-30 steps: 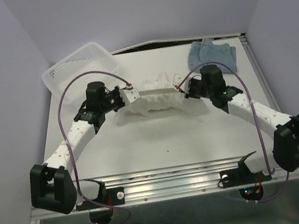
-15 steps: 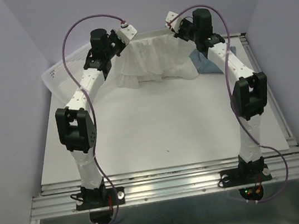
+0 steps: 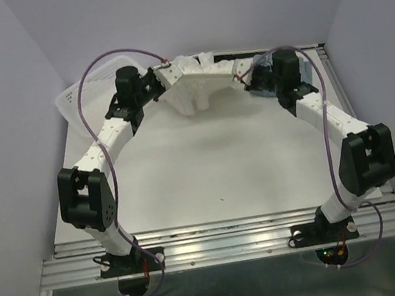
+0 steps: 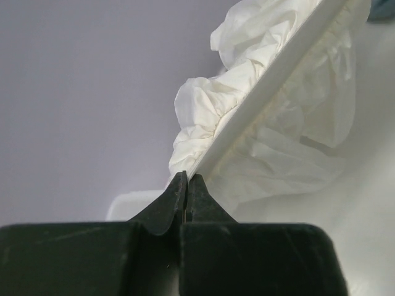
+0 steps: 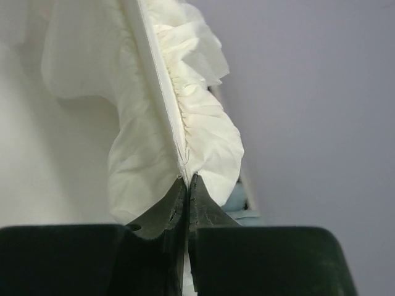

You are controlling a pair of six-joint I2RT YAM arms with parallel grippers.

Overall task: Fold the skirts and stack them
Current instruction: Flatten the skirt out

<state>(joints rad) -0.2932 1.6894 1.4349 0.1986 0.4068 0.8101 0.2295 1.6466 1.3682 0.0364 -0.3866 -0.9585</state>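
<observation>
The skirt still hangs bunched, so my left gripper needs to move back and down next toward the bare tabletop short of the metal bar and release.
The white ruffled skirt [image 3: 199, 84] hangs stretched between my two grippers at the far middle of the table, its lower ruffles resting on the surface. My left gripper [image 3: 166, 73] is shut on its left waistband corner [image 4: 185, 174]. My right gripper [image 3: 240, 72] is shut on its right waistband corner [image 5: 186, 177]. The waistband runs taut between them in both wrist views. The blue-grey skirt [image 3: 307, 66] lies at the far right, mostly hidden behind my right arm; a sliver of it shows in the right wrist view [image 5: 237, 200].
A white mesh basket [image 3: 88, 86] stands at the far left corner, partly behind my left arm. The table's metal rail [image 3: 230, 243] runs along the near edge. Lilac walls close in on three sides.
Both grippers lifted the white skirt from low over the table to high at the back. The skirt now hangs higher and nearer the far edge.
</observation>
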